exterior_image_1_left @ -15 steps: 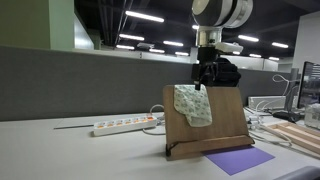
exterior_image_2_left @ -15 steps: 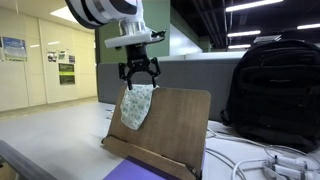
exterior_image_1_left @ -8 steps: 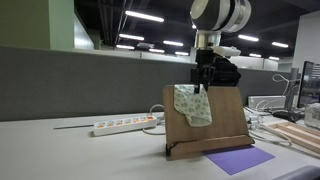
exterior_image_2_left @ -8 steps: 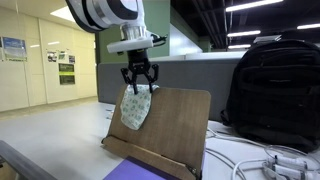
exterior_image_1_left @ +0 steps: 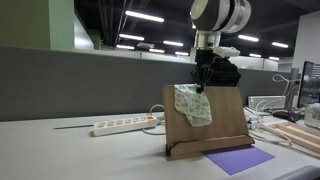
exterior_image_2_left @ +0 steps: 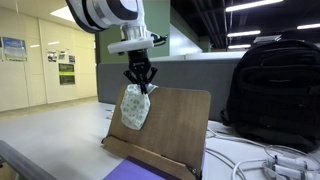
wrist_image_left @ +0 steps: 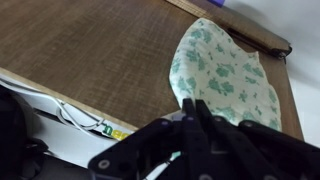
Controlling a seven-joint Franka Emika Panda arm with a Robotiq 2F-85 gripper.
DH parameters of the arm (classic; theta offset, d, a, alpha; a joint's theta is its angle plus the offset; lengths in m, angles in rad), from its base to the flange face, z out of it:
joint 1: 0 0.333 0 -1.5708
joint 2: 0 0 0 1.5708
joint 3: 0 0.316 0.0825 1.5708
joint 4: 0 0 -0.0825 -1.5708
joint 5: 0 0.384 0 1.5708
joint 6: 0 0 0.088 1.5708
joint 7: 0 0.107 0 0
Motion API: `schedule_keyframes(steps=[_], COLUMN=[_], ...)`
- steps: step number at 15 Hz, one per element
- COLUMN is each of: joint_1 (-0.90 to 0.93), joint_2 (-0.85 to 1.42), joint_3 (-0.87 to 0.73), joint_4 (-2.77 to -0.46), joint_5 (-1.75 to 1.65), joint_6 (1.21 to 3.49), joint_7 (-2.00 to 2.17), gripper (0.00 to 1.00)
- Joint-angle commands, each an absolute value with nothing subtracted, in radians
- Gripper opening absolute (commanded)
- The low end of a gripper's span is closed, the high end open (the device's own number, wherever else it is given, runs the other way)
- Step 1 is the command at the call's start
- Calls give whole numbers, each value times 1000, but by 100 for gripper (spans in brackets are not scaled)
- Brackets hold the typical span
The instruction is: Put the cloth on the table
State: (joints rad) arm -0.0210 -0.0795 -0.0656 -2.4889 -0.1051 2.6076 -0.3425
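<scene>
I should carry the cloth sideways with my gripper past the board's edge, then down onto the bare tabletop beside the board, and let go, since the cloth hangs against the board (exterior_image_1_left: 226, 120).
The cloth (exterior_image_1_left: 193, 105) (exterior_image_2_left: 135, 107), pale with green mottling, hangs limp against the front of the upright wooden board (exterior_image_1_left: 226, 120) (exterior_image_2_left: 180, 125). My gripper (exterior_image_1_left: 201, 86) (exterior_image_2_left: 140, 87) comes down from above with its fingers pinched together on the cloth's top edge. In the wrist view the cloth (wrist_image_left: 225, 70) spreads over the board (wrist_image_left: 90, 50) just beyond the closed gripper (wrist_image_left: 195, 105). The light grey table (exterior_image_1_left: 60, 150) (exterior_image_2_left: 50, 140) stretches out under the board.
A purple sheet (exterior_image_1_left: 240, 159) (exterior_image_2_left: 125, 172) lies on the table in front of the board. A white power strip (exterior_image_1_left: 125, 125) with cables lies beside it. A black backpack (exterior_image_2_left: 275, 85) stands behind the board. Wooden slats (exterior_image_1_left: 300, 138) and cables sit at one end.
The fingers have closed from wide open onto the cloth's top edge. The arm and the cloth have hardly moved.
</scene>
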Motion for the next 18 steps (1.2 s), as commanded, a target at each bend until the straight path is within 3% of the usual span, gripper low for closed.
schedule_keyframes(steps=[1, 18], joint_1=[-22, 203], joint_2=[-78, -39], joint_3=[-61, 177], joint_4=[-2490, -2427], joint_5=[-100, -130], joint_6=[2614, 2626], joint_7=[-350, -351], gripper=[0, 1])
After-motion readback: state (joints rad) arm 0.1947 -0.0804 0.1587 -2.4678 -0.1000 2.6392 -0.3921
